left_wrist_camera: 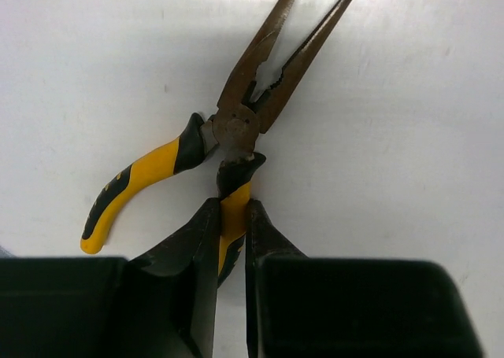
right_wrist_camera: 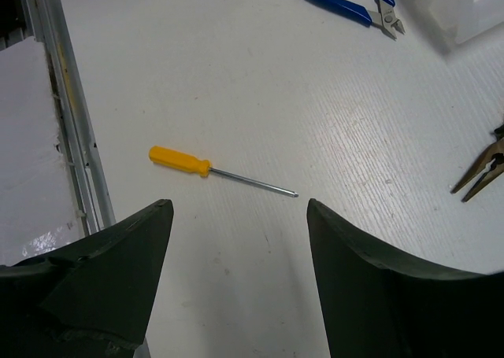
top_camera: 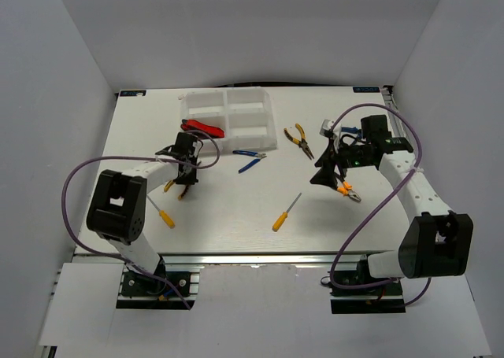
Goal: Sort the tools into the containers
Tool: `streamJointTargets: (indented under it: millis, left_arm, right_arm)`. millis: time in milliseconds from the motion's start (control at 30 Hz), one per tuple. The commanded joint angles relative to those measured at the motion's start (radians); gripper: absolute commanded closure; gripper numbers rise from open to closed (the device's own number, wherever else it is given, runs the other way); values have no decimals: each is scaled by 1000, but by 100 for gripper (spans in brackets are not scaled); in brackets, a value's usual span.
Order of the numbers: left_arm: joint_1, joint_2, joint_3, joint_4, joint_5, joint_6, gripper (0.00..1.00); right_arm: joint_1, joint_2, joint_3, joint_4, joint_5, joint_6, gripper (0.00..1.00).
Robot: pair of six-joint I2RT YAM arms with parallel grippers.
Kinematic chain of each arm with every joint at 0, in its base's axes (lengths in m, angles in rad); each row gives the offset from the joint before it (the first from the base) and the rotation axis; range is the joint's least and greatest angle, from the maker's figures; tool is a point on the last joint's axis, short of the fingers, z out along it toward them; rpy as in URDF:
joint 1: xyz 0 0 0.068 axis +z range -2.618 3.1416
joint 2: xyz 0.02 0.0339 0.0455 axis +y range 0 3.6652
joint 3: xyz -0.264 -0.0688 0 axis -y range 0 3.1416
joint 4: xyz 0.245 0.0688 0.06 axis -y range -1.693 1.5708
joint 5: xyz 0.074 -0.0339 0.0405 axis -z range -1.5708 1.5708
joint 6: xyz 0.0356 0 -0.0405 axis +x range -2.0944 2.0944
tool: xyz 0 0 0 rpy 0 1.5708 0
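The near section of the white tray beside the red-and-black cutter is empty, so I will lift my left gripper, move the pliers outward over that section and let them go inside.
My left gripper (left_wrist_camera: 234,216) is shut on one yellow-and-black handle of the long-nose pliers (left_wrist_camera: 256,98), which lie on the table with their other handle splayed left. From above, that gripper (top_camera: 186,175) sits left of centre, below the white tray (top_camera: 260,98) of containers. A red-and-black cutter (top_camera: 202,127) lies at the tray's left compartment. My right gripper (right_wrist_camera: 239,207) is open and holds nothing, hovering near a yellow-handled screwdriver (right_wrist_camera: 209,167). Blue-handled pliers (right_wrist_camera: 354,4) lie farther off.
A second yellow-handled screwdriver (top_camera: 165,216) lies near the front left. Yellow-and-black pliers (top_camera: 298,139) rest right of the tray. Orange-handled pliers (top_camera: 349,190) lie under the right arm. The table's metal front rail (right_wrist_camera: 59,98) runs beside the right gripper.
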Motion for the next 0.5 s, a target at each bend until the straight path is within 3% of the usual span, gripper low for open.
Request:
streamJointTargets:
  millis: [0,233,367,467]
  left_arm:
    - [0,-111,-60,-29,66,-37,100]
    - [-52,-401,-114,-9,193,-160,100]
    - [-104,-433,-59,23,224,-186,100]
    - [-130,-353,64,6,224,-139,100]
  right_arm:
    - [-5,-35,-1,-5,-20,-14,24]
    - [-10,-49,-12,-1,-9,-22,25]
    - [-15,-64,-22,12,0,-22,26]
    - [-18,-76,-32,24,4,-22,26]
